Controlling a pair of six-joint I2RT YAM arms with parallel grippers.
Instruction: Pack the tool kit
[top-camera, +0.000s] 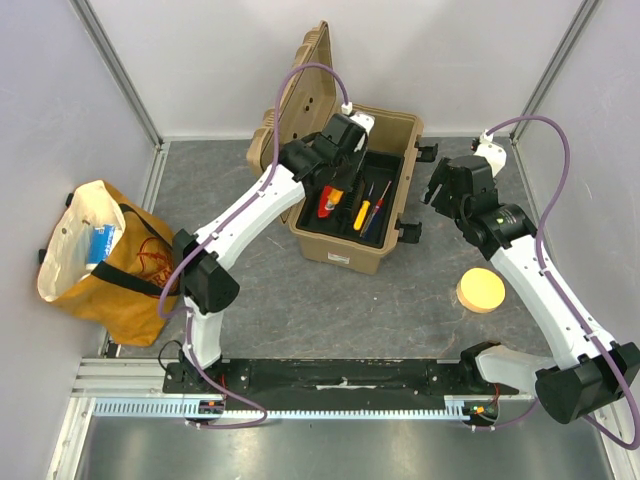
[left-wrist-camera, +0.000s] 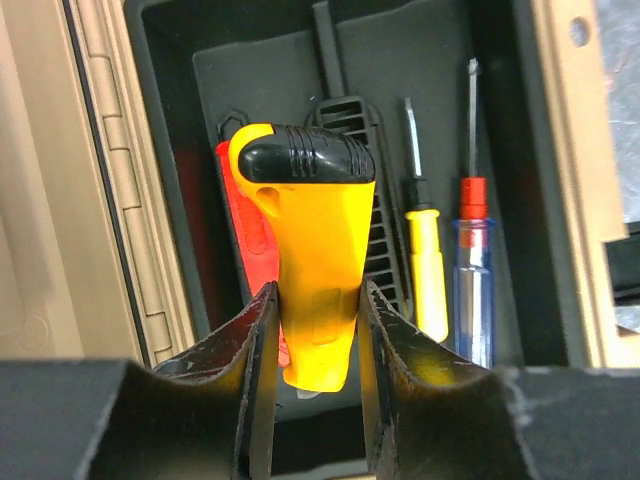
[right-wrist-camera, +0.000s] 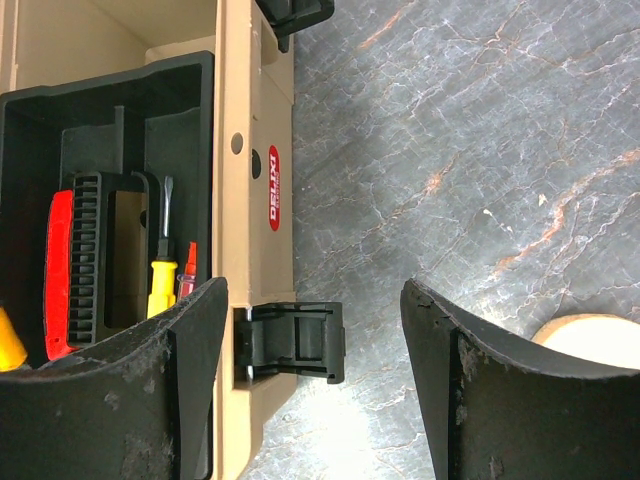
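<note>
The yellow tool will go down with my left gripper into the black tray (left-wrist-camera: 270, 90) toward the box lid's hinge, beside the red one, since screwdrivers occupy the tray's other side.
The tan tool box (top-camera: 385, 125) stands open at the middle back, lid up, with a black tray (left-wrist-camera: 270, 90) inside. My left gripper (top-camera: 338, 178) (left-wrist-camera: 318, 295) is over the tray, shut on a yellow tool with a black cap (left-wrist-camera: 312, 250). A red tool (left-wrist-camera: 240, 220) lies under it. A yellow-handled screwdriver (left-wrist-camera: 428, 270) and a blue-handled one (left-wrist-camera: 473, 290) lie in the tray to its right. My right gripper (top-camera: 437, 190) (right-wrist-camera: 315, 295) is open and empty beside the box's right wall, its jaws above and clear of the black latches (right-wrist-camera: 295, 340).
A round tan disc (top-camera: 481, 290) lies on the grey table right of the box; its edge shows in the right wrist view (right-wrist-camera: 595, 340). An orange bag (top-camera: 100, 260) with items inside stands at the left wall. Walls enclose the table.
</note>
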